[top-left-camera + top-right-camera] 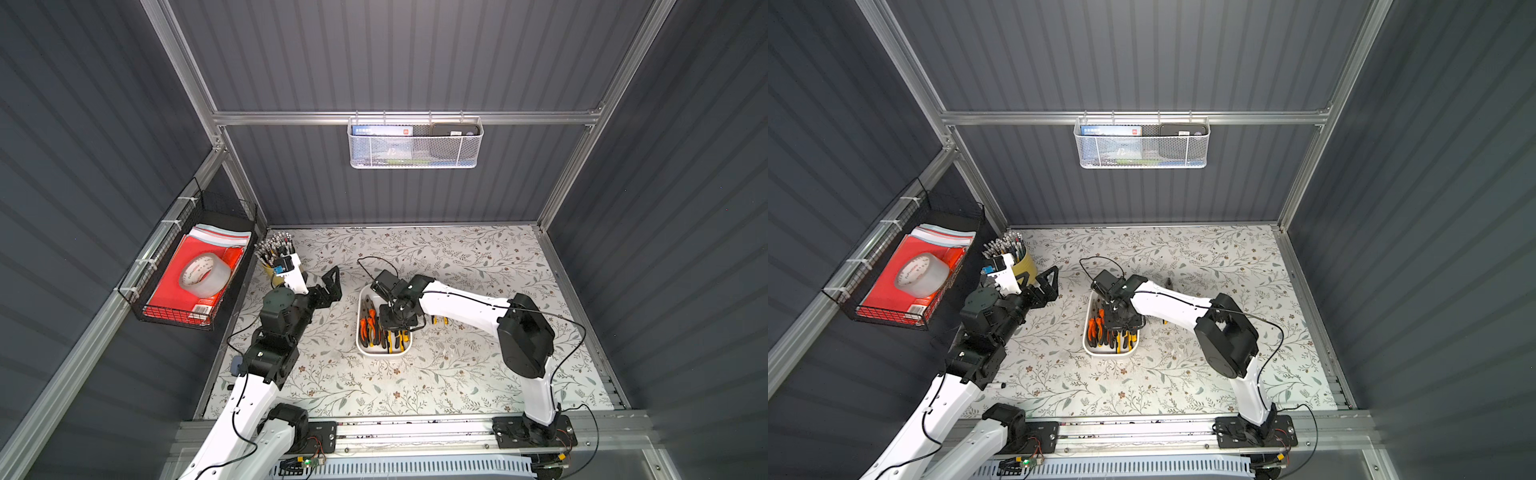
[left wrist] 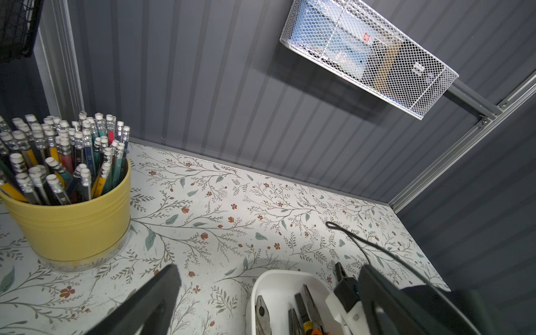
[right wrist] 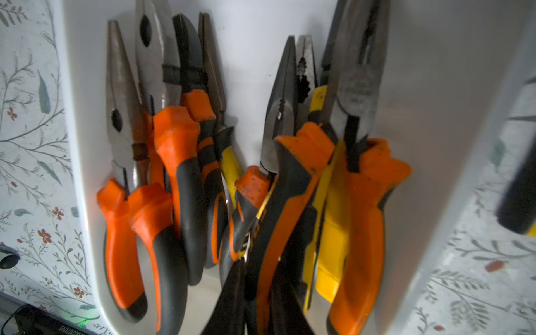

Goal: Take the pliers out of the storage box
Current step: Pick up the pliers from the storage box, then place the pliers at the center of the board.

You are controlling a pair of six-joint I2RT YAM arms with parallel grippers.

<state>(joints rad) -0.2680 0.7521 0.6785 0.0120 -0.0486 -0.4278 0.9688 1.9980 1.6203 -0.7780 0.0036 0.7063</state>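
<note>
The right gripper rises from the box (image 1: 384, 353) next, passes the pair already outside and lowers to release its pliers on the tabletop beyond, since that patch is clear.
The white storage box (image 1: 384, 353) (image 1: 1108, 354) lies mid-table and holds several pliers (image 1: 368, 328) (image 1: 1100, 330) with orange-and-black or yellow-and-black handles. My right gripper (image 1: 399, 326) (image 3: 258, 275) reaches down into the box. It is shut on one orange-and-black handle of a pair of pliers (image 3: 293, 185) in the middle of the pile. Another pair (image 1: 439, 320) (image 3: 519, 203) lies on the table just outside the box, by the right arm. My left gripper (image 1: 332, 286) (image 2: 268, 269) hangs open left of the box (image 2: 278, 274) with nothing between its fingers.
A yellow cup of pencils (image 1: 276, 257) (image 2: 72, 217) stands at the back left, close to the left wrist. A black wire basket (image 1: 195, 274) with tape hangs on the left wall and a white mesh basket (image 1: 415, 143) on the back wall. A black cable (image 1: 370, 262) loops behind the box.
</note>
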